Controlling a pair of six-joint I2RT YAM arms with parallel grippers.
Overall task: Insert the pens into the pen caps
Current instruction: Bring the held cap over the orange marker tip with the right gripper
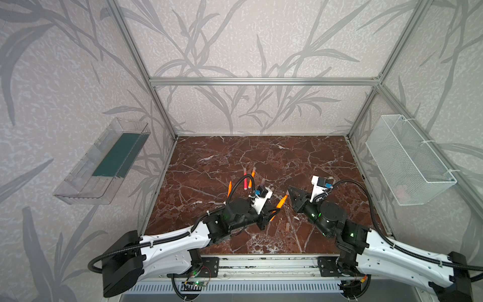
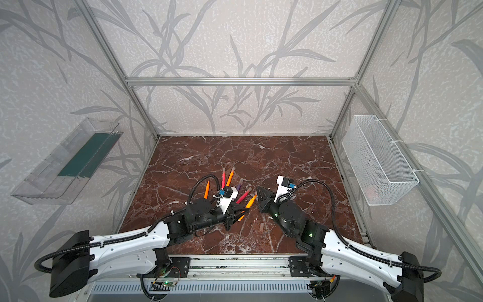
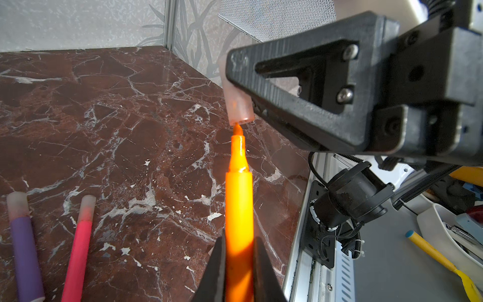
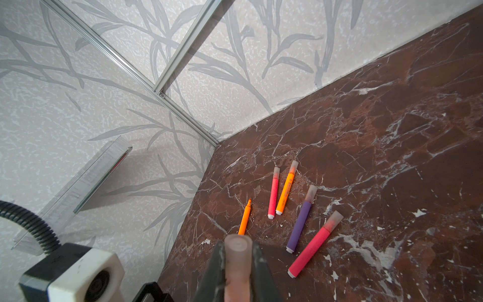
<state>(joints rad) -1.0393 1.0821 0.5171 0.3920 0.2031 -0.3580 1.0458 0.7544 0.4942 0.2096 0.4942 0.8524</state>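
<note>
I should move my right gripper back and down onto the tabletop near the loose cap next and let go, because the cap it is holding leans off the orange pen's line.
My left gripper (image 3: 239, 240) is shut on an orange pen (image 3: 239, 198) and holds it above the table. The pen's bare tip just touches the open mouth of a pale pen cap (image 3: 239, 104). My right gripper (image 4: 238, 244) is shut on that cap (image 4: 238, 258). In both top views the two grippers meet near the table's middle (image 1: 281, 201) (image 2: 250, 201). Behind them lie an uncapped orange pen (image 4: 245, 218) and several capped pens: two red-pink (image 4: 273, 193) (image 4: 315, 245), one orange (image 4: 286, 188) and one purple (image 4: 302, 219).
A loose pen cap (image 1: 287, 227) lies on the marble table near the front. A clear plastic tray (image 1: 102, 162) hangs on the left wall and a white mesh basket (image 1: 407, 159) on the right wall. Aluminium frame posts stand at the table's corners.
</note>
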